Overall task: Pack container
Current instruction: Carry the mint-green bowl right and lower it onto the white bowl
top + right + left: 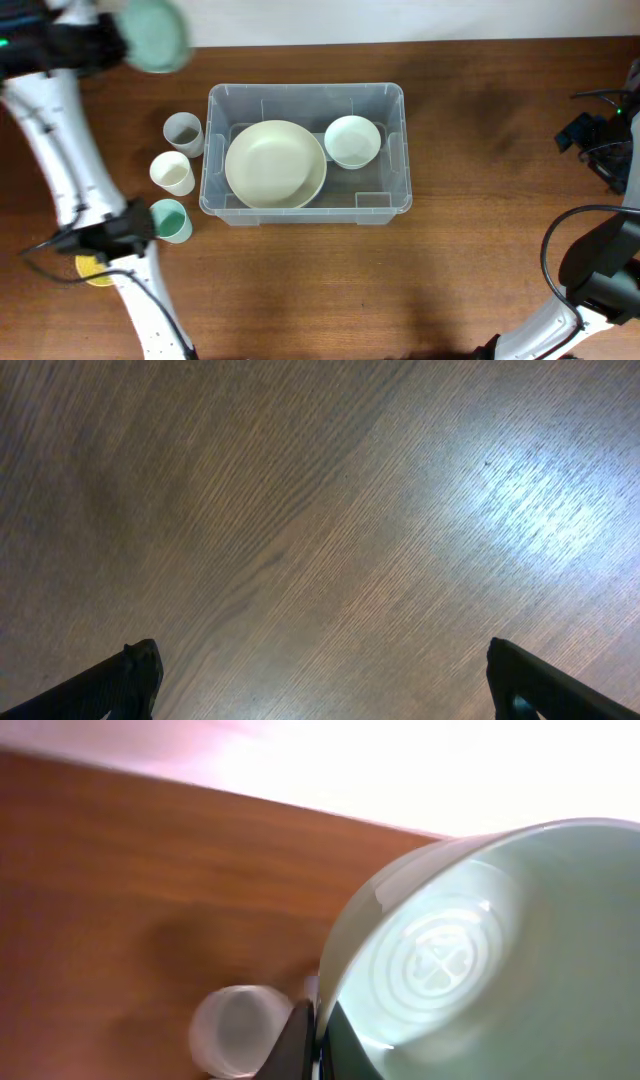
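Note:
My left gripper will next swing to the right in the overhead view, past the large cream bowl (275,163). Then it will lower the mint-green bowl onto the small white bowl (352,141), which is still empty.
The clear plastic container (212,150) stands mid-table. Inside it lie a large cream bowl (275,163) and a small white bowl (352,141). My left gripper (312,1038) is raised at the far left corner and is shut on the rim of a mint-green bowl (155,35), which also fills the left wrist view (480,950). My right gripper (325,670) is open and empty over bare wood at the table's right edge (588,132).
Three cups stand left of the container: a grey one (183,131), a cream one (172,172) and a green one (170,220). The grey cup shows below the held bowl (235,1030). A yellow object (95,270) lies partly hidden under the left arm.

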{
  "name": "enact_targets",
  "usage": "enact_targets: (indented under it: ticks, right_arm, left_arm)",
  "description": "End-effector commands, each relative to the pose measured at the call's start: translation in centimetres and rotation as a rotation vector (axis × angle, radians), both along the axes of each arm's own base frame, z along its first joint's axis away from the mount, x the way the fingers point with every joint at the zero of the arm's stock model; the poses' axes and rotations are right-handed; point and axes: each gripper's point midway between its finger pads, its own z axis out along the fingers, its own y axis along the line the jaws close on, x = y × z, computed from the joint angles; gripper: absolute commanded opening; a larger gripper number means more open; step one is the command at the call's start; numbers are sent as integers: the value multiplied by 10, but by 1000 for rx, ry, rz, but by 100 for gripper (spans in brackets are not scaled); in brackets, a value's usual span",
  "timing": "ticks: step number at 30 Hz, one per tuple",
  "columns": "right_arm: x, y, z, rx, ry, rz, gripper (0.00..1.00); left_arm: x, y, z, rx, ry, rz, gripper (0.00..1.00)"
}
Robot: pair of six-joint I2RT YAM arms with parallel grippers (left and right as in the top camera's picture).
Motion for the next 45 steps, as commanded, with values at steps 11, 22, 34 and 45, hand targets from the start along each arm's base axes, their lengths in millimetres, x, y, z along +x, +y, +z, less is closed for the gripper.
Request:
enact_targets:
  ticks: [11, 22, 34, 45]
  right_arm:
    - [0, 0, -1, 0, 2, -7, 99]
    - [0, 0, -1, 0, 2, -7, 99]
    - [0, 0, -1, 0, 2, -7, 99]
    - [0, 0, -1, 0, 2, -7, 99]
  left_arm:
    - [-25, -276, -76, 252, 97, -558, 1]
    - [-24, -300, -147, 254, 199, -579, 1]
    - [-22, -303, -176, 246, 221, -587, 2]
    - [-23, -307, -175, 226, 221, -599, 13]
